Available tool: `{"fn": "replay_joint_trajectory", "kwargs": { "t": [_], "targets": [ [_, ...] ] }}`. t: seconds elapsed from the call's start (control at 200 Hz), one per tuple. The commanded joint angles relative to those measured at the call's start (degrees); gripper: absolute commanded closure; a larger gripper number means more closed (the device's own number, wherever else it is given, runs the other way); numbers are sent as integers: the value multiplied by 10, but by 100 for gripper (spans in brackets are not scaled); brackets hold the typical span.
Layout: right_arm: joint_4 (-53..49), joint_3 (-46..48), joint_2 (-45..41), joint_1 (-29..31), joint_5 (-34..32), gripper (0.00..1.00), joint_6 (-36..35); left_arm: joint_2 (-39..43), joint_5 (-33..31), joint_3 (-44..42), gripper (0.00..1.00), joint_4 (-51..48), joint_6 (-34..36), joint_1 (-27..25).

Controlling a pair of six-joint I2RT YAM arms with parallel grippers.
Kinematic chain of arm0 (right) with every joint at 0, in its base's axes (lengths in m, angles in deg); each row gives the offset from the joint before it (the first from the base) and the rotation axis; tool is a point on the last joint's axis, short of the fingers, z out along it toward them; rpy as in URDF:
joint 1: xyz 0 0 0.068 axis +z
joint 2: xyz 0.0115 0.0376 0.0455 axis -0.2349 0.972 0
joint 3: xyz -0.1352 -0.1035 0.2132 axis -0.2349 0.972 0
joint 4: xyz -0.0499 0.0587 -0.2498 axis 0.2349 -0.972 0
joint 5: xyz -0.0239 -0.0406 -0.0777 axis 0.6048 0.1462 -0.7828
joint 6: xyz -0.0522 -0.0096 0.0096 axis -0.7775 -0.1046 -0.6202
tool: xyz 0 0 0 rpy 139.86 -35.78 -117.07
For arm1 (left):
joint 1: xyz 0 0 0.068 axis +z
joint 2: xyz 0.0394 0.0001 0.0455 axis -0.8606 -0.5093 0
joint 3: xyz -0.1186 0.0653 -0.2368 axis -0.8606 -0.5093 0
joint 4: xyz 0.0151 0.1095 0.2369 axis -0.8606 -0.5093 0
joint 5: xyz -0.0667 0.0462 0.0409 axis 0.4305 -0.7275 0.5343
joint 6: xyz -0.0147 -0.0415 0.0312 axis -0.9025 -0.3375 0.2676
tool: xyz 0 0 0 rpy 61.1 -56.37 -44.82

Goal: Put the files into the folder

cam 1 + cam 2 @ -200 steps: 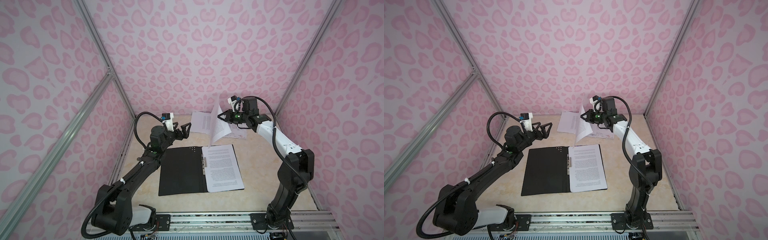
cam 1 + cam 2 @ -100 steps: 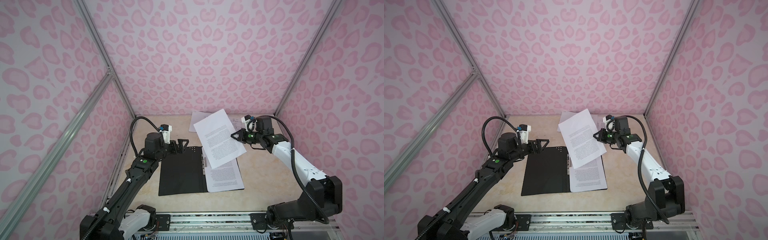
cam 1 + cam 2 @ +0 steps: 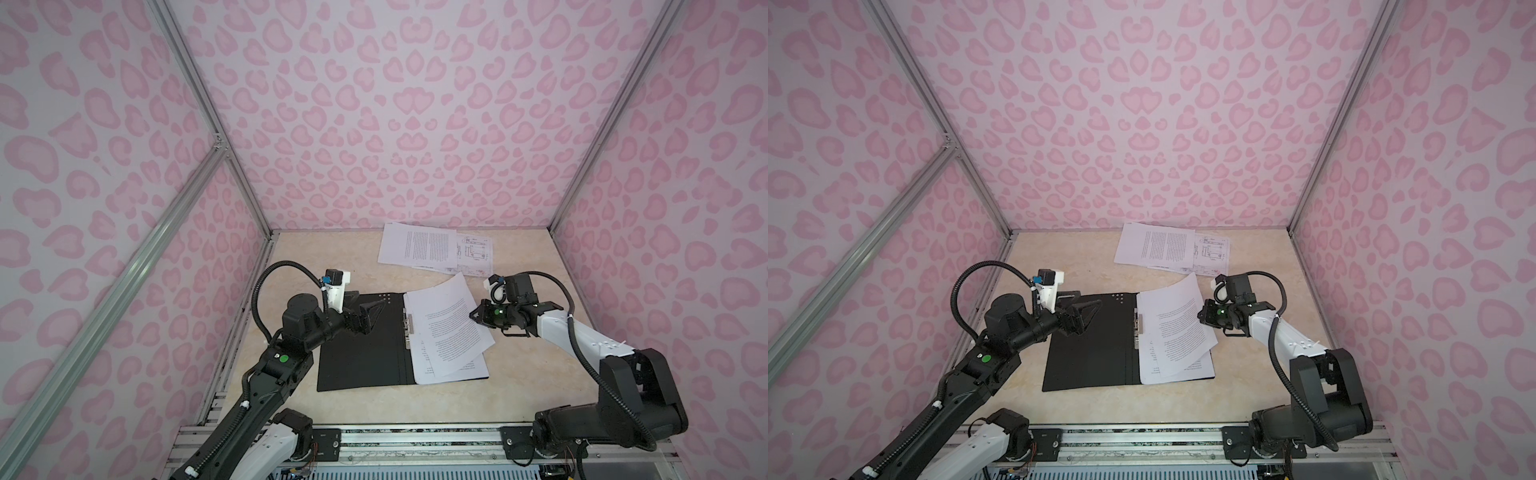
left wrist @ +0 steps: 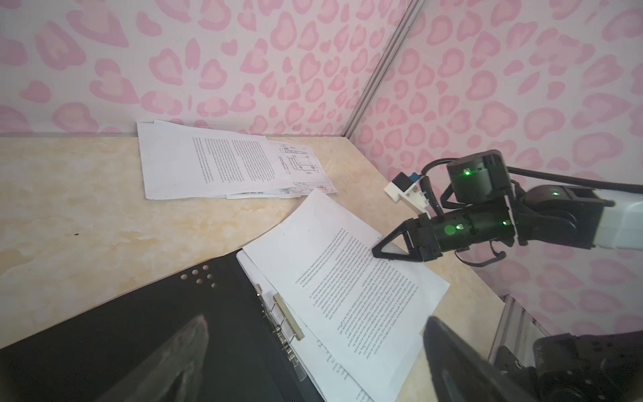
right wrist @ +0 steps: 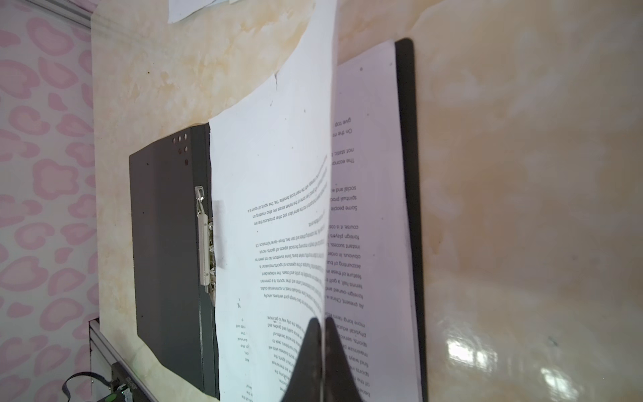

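Note:
My right gripper will next move down and back, straighten the crooked second sheet and let go of it, because the first sheet (image 3: 473,368) (image 5: 371,234) is below and slightly back of the gripper.
The folder (image 3: 357,345) (image 3: 1088,349) lies open on the table, black inside up, with a metal clip (image 3: 409,328) at its spine. One printed sheet (image 3: 453,372) rests flat on its right half. My right gripper (image 3: 473,318) (image 5: 322,322) is shut on the right edge of a second sheet (image 3: 449,328) (image 5: 271,209). That sheet sags, skewed, over the first. More files (image 3: 419,249) (image 4: 215,163) lie in a pile at the back, one with a line drawing. My left gripper (image 3: 365,305) (image 4: 315,323) hangs open above the folder's left half, holding nothing.
Pink patterned walls with metal frame posts (image 3: 245,183) close in the beige table (image 3: 316,262) on three sides. A metal rail (image 3: 415,440) with both arm bases runs along the front edge.
My right gripper has carried the sheet from the back pile forward and down over the folder's right half. The left gripper has drawn back toward the front, over the folder's left half.

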Motion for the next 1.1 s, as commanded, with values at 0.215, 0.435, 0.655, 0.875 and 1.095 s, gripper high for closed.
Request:
{"fn": "replay_joint_trajectory", "kwargs": {
  "t": [0.215, 0.435, 0.655, 0.875, 1.095],
  "targets": [
    [80, 54, -27, 49, -49, 100, 64, -17, -20, 11, 2, 4, 1, -1],
    [82, 68, -30, 69, -62, 100, 79, -11, -21, 11, 2, -3, 0, -1],
    [83, 77, -38, 91, -73, 100, 99, -11, -23, 13, 2, -6, -1, -1],
    [81, 87, -49, 96, -80, 100, 110, -13, -24, 14, 2, -10, -3, -1],
    [81, 92, -47, 105, -81, 100, 118, -16, -25, 17, 2, -14, -4, 0]
  ]
}}
